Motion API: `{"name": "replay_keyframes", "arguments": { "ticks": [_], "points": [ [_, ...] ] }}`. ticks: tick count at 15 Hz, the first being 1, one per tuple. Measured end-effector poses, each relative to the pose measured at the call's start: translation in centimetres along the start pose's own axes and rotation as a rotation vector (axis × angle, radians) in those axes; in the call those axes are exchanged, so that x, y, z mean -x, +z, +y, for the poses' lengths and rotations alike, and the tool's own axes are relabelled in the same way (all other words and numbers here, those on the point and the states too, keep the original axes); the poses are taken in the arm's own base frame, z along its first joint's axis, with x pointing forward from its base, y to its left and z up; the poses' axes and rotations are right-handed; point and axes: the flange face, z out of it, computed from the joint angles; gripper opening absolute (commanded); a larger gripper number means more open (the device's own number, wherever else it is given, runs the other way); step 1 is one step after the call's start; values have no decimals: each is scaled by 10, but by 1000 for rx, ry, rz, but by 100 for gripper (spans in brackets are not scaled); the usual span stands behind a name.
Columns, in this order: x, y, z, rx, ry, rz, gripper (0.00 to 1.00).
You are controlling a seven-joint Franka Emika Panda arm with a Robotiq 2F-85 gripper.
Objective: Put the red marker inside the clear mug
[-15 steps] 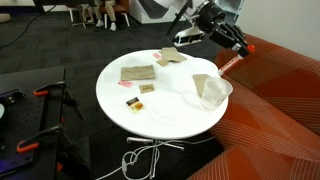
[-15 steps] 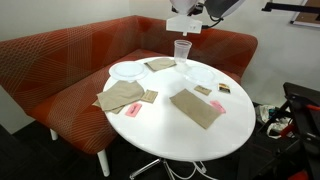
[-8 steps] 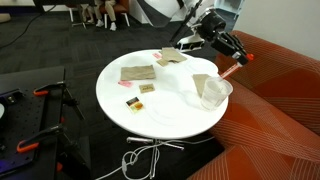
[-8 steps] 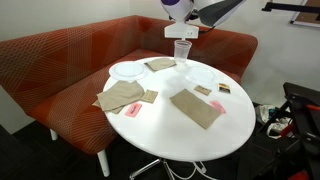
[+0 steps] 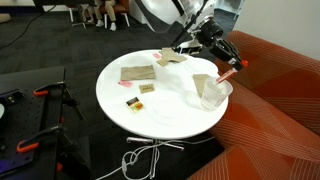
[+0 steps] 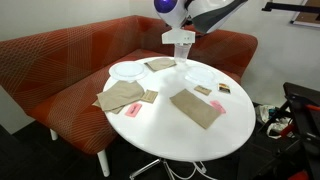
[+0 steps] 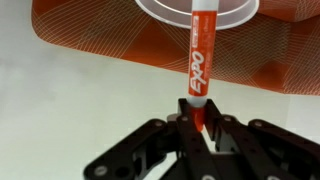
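I will keep my gripper over the clear mug's opening (image 5: 217, 85) (image 7: 231, 8) below it and open my fingers to let go of the red marker, because the marker's loose end points inside.
My gripper (image 5: 226, 58) is shut on the red marker (image 5: 229, 73) and holds it tilted down just above the clear mug (image 5: 213, 93), which stands near the edge of the white round table (image 5: 150, 105). In the wrist view the jaws (image 7: 198, 122) clamp the marker (image 7: 198, 55) at one end. Its other end points at the mug's rim (image 7: 160, 9) at the top of the picture. In an exterior view the gripper (image 6: 181, 41) hangs right over the mug and hides only its top.
Tan cloth pieces (image 6: 195, 107) (image 6: 122, 96) lie on the table, with small card pieces (image 5: 140, 90) and white plates (image 6: 128, 70). A red sofa (image 6: 60, 60) wraps round the table's far side. Cables (image 5: 145, 155) lie on the floor by the table foot.
My gripper has moved with the marker toward the mug and down, so the marker's end is now right above the mug's mouth.
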Motion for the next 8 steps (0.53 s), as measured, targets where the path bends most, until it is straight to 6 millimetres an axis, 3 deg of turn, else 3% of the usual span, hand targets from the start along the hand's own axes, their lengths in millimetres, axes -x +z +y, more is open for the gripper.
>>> {"name": "replay_keyframes", "arguments": {
  "ticks": [3,4,5,8],
  "points": [
    [10,2,-3,8,-19,-20,5],
    [14,2,-4,12,-25,-30,31],
    [17,3,-4,16,-33,-37,45],
    [20,4,-3,25,-35,-52,66]
  ]
}}
